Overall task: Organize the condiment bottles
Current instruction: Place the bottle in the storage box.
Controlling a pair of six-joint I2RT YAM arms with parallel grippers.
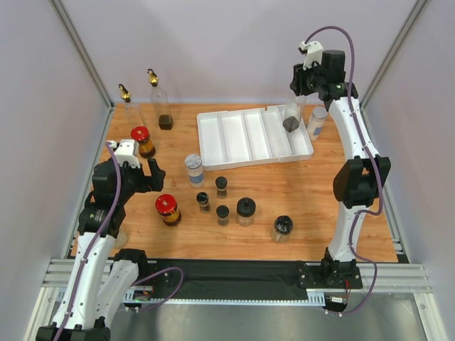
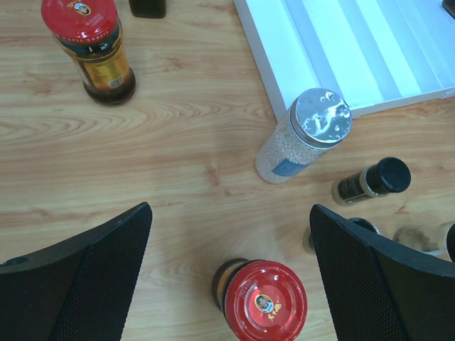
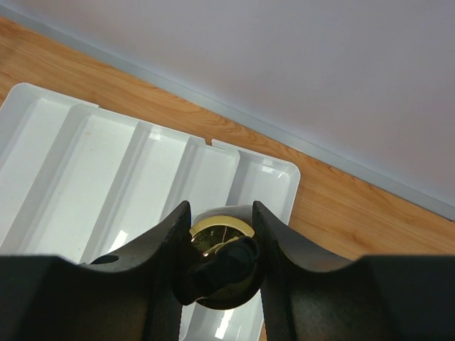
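Note:
My right gripper moves outward and down next. It stands the clear bottle in the far end of the tray's section below, since that end is empty, and releases it.
My right gripper [image 1: 298,91] is shut on the gold-spouted top [image 3: 220,259] of a tall clear bottle [image 1: 292,118]. It holds the bottle upright over the rightmost compartment of the white tray [image 1: 234,138]. My left gripper [image 1: 139,175] is open and empty above the table. In the left wrist view a red-capped amber jar [image 2: 264,300] stands below and between its fingers [image 2: 92,263], untouched. Two more gold-spouted bottles [image 1: 129,106] [image 1: 161,99] stand at the back left. A second red-capped jar [image 1: 142,141] stands near them.
A grey-lidded jar [image 1: 193,169] stands in front of the tray; another [image 1: 317,121] stands right of it. Three small black-lidded jars [image 1: 221,186] [image 1: 203,201] [image 1: 222,214] and two medium ones [image 1: 246,211] [image 1: 283,228] cluster mid-table. Grey walls enclose the table.

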